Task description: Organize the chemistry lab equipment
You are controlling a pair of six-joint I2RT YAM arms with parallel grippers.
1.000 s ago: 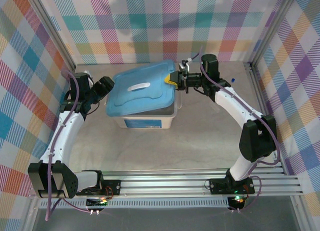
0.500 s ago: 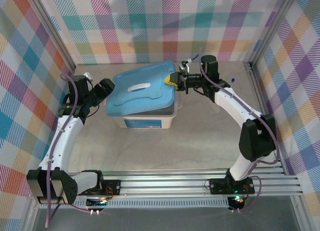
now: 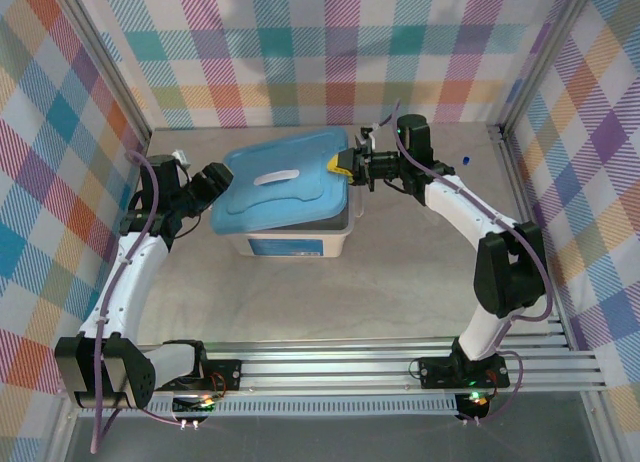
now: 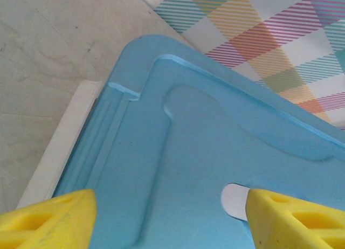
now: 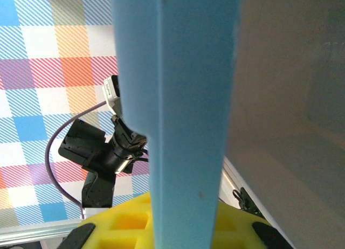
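Observation:
The tub's white rim [image 3: 354, 204] is uncovered below my right gripper, which will lower the lid's edge onto it and let go there.
A flat blue lid [image 3: 285, 182] lies askew over a white tub [image 3: 290, 244]. My right gripper [image 3: 345, 164] is shut on the lid's right edge. In the right wrist view that edge [image 5: 183, 98] runs upright between the yellow fingers [image 5: 118, 222] of the right gripper [image 5: 186, 227]. My left gripper [image 3: 220, 174] stands open at the lid's left edge. In the left wrist view the lid [image 4: 205, 130] lies under the left gripper [image 4: 170, 227], whose fingers are wide apart with nothing between them. The chemistry lab equipment is hidden; the lid covers the tub's inside.
A white handle [image 3: 277, 175] sits on top of the lid. A tiny blue-tipped item [image 3: 467, 160] lies on the table right of the right arm, too small to identify. The tub's white rim [image 4: 59, 152] shows beside the lid. Checkered walls enclose three sides.
The right gripper has shifted the lid slightly left over the tub. The left gripper has moved a little closer to the lid's left edge and stays open.

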